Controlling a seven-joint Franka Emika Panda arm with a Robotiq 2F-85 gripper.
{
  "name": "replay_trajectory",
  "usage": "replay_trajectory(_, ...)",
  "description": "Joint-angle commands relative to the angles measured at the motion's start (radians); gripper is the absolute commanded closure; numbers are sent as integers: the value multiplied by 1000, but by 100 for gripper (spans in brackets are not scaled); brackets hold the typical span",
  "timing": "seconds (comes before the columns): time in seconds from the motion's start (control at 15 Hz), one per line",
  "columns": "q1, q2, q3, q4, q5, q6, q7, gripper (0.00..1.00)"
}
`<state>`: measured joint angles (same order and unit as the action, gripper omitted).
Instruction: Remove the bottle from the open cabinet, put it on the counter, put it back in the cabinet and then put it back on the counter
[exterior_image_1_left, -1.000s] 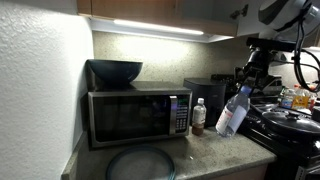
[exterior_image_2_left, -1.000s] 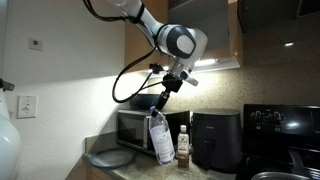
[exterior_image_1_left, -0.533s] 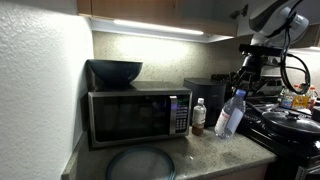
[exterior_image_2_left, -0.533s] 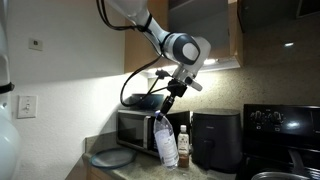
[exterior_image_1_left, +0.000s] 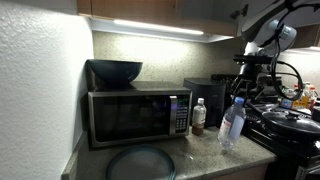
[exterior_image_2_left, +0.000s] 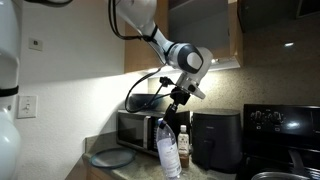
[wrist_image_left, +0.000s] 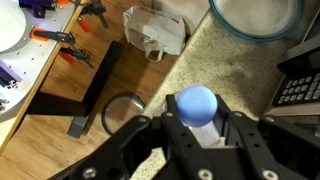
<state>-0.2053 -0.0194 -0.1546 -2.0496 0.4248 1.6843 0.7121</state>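
Observation:
The bottle's base hangs just over the open spot on the speckled counter (exterior_image_1_left: 227, 150) beside the stove, so my gripper should next lower the bottle a little to that spot and release it.
The bottle (exterior_image_1_left: 231, 122) is clear with a pale cap. It stands nearly upright, its base at or just above the counter (exterior_image_1_left: 195, 152), in front and to the right of the microwave. My gripper (exterior_image_1_left: 242, 96) is shut on its neck from above; this also shows in the second exterior view, with the gripper (exterior_image_2_left: 176, 114) over the bottle (exterior_image_2_left: 167, 150). In the wrist view the cap (wrist_image_left: 195, 102) sits between my fingers (wrist_image_left: 197, 128) over the speckled counter (wrist_image_left: 240, 55). The brown cabinet (exterior_image_2_left: 200, 30) hangs above, and its lit underside shows (exterior_image_1_left: 160, 27).
A steel microwave (exterior_image_1_left: 138, 116) carries a dark bowl (exterior_image_1_left: 115, 70). A short bottle with brownish contents (exterior_image_1_left: 198, 116) stands beside a black appliance (exterior_image_2_left: 215, 140). A round plate (exterior_image_1_left: 140, 164) lies at the counter front. A black stove with pans (exterior_image_1_left: 290, 125) is beside the bottle.
The arm has lowered the bottle toward the counter and brought it from tilted to nearly upright. The grip on its neck has not changed.

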Motion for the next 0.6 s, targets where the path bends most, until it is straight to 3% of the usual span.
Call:
replay_trajectory(0.0,5,48,-14,36,13,-30,-1,87)
replay_trajectory(0.53,7,102,-16,70,28,-17,-39,87)
